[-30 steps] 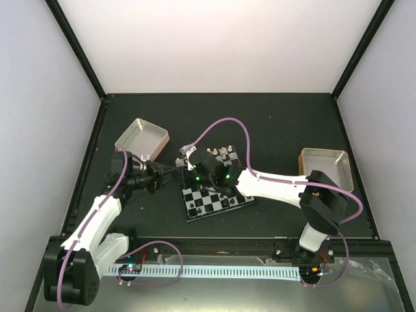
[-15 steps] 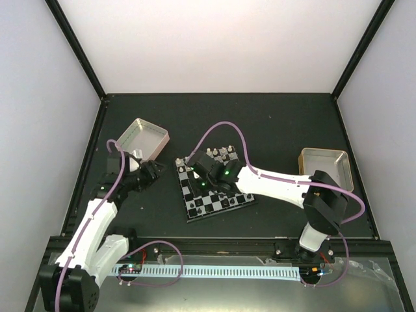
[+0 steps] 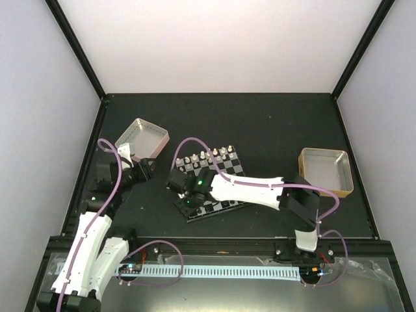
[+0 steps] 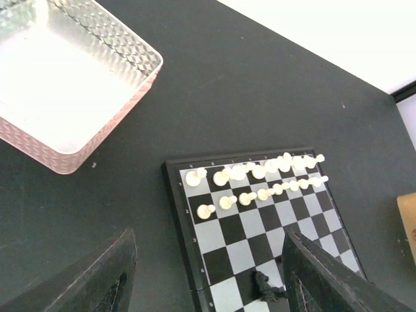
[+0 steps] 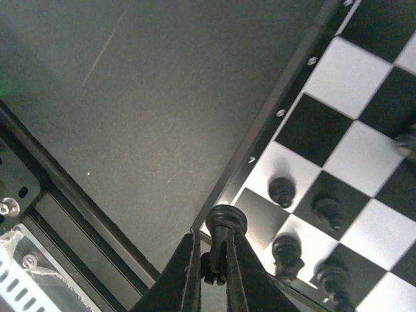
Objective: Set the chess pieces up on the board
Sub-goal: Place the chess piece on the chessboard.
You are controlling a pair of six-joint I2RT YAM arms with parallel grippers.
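Observation:
My right gripper needs to lower the black piece next, toward the dark corner square at the board's near edge, because that square is empty.
The board lies mid-table with white chess pieces in two rows along its far edge. In the left wrist view those white pieces fill the two far rows, and one black piece lies tipped on a nearer square. My left gripper is open and empty, off the board's left side. My right gripper is shut on a black piece over the board's near-left corner. Several black pieces stand on the squares beside it.
A pink-sided metal tray sits at the back left, close to my left arm. A tan-sided tray sits at the right. A black rail runs along the table's near edge, just past the board's corner.
My left gripper opened and drew back left, off the board. My right gripper carried its black piece left and nearer, to the board's near-left corner.

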